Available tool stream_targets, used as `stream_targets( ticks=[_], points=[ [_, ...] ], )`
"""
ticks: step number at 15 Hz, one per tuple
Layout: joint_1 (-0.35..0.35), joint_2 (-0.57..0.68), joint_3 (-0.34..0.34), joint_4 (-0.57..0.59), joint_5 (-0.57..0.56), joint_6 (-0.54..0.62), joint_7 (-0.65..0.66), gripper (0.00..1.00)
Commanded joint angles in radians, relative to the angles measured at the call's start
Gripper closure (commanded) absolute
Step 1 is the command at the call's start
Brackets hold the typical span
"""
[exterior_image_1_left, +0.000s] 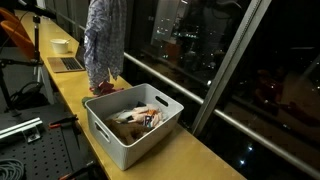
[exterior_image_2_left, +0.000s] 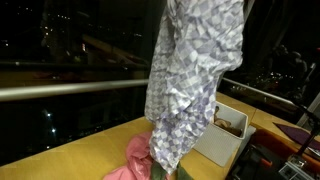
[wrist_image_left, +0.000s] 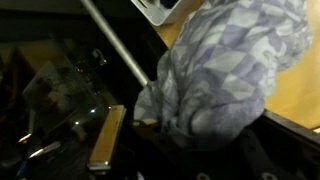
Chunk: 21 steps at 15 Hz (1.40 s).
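The patterned garment's lower end already reaches the pink cloth (exterior_image_2_left: 134, 162) beside the bin, so my gripper will go down over that cloth and release the garment there.
A grey-and-white patterned garment (exterior_image_1_left: 102, 40) hangs in a long drape from above the top edge in both exterior views (exterior_image_2_left: 195, 70). Its lower end reaches a pink cloth (exterior_image_2_left: 130, 160) that lies crumpled on the wooden table (exterior_image_1_left: 190, 150). The pink cloth (exterior_image_1_left: 106, 88) also shows beside the bin. In the wrist view the bunched garment (wrist_image_left: 225, 70) fills the space in front of my gripper (wrist_image_left: 195, 135), which is shut on it. The fingers are buried in the fabric. The gripper itself is out of frame in both exterior views.
A white plastic bin (exterior_image_1_left: 112, 138) holding several items stands on the table close to the hanging garment; it also shows in the other exterior view (exterior_image_2_left: 215, 145). Farther back sit a laptop (exterior_image_1_left: 68, 64) and a bowl (exterior_image_1_left: 61, 45). Dark windows (exterior_image_1_left: 240, 60) run along the table's far edge.
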Motion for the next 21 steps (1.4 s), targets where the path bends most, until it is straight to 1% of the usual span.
stream_targets(
  ticks=[1,2,5,10,12,14,16,21],
  points=[
    [-0.011,0.100,-0.053,0.104,0.201,0.061,-0.028,1.00],
    [-0.065,0.113,0.006,0.089,0.226,0.085,-0.012,1.00],
    [-0.155,0.127,0.021,0.014,0.379,0.152,0.002,1.00],
    [-0.367,0.100,0.039,-0.227,0.647,0.303,-0.010,1.00],
    [-0.422,0.104,0.042,-0.308,0.729,0.359,-0.031,1.00],
    [-0.431,0.103,0.030,-0.375,0.747,0.403,-0.031,1.00],
    [-0.413,0.082,0.023,-0.445,0.719,0.428,-0.022,1.00],
    [-0.296,0.048,0.004,-0.565,0.574,0.463,0.024,1.00]
  ],
)
